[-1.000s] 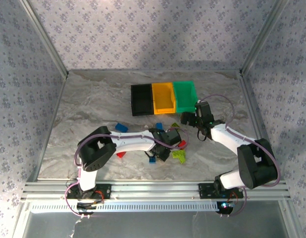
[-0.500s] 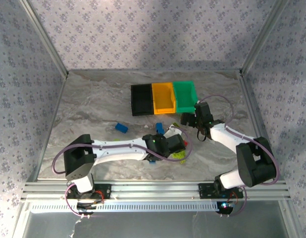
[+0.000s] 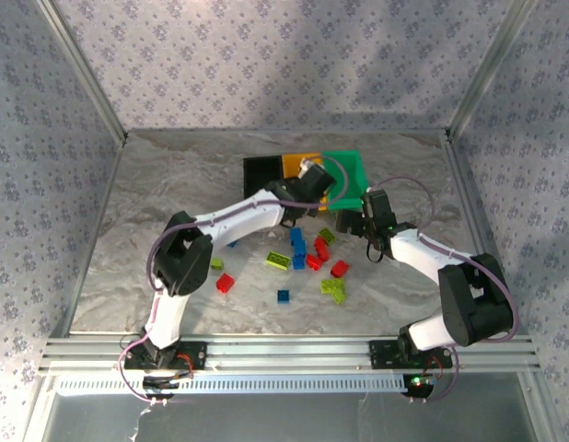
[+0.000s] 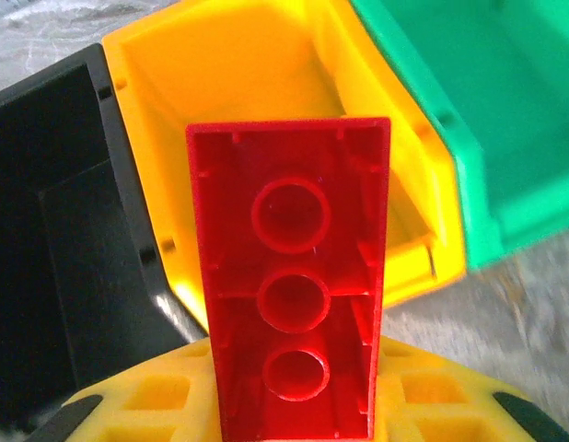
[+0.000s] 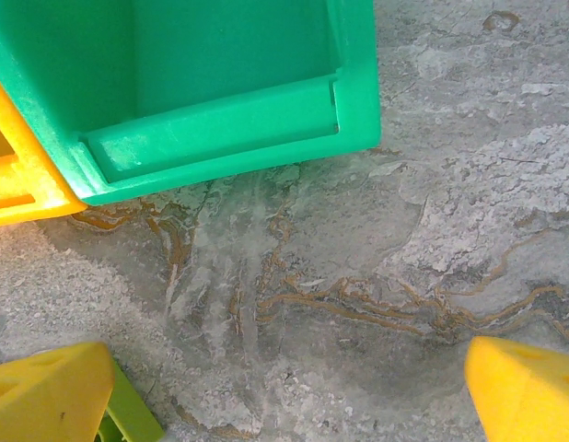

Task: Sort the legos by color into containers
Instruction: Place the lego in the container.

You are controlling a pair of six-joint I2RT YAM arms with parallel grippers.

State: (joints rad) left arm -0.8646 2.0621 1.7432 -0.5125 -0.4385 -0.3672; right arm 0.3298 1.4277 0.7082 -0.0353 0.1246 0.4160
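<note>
The red lego in my left gripper needs to move away from my base next, so I can release it over the middle of the orange-yellow container.
My left gripper [image 3: 307, 180] hovers over the orange-yellow container [image 3: 292, 164] and is shut on a red lego [image 4: 289, 276], whose hollow underside faces the camera. Below that brick lie the black container [image 4: 45, 230], the orange-yellow container [image 4: 238, 64] and the green container [image 4: 469, 110]. My right gripper [image 3: 351, 221] stands open just in front of the green container [image 5: 220, 129], low over bare table, with a lime lego [image 5: 128, 419] beside its left finger [image 5: 45, 396]. Loose red [image 3: 340, 269], blue [image 3: 298, 261] and lime [image 3: 334, 290] legos are scattered mid-table.
The black container [image 3: 260, 171] is the leftmost of the row at the back of the marble table [image 3: 156, 203]. A red lego [image 3: 225, 282] and a lime lego [image 3: 216, 263] lie apart near the left arm. Patterned walls and metal posts enclose the table.
My left arm has swung from the pile of legos up to the containers, carrying the red lego. The pile it covered is now in the open. The right arm has stayed put.
</note>
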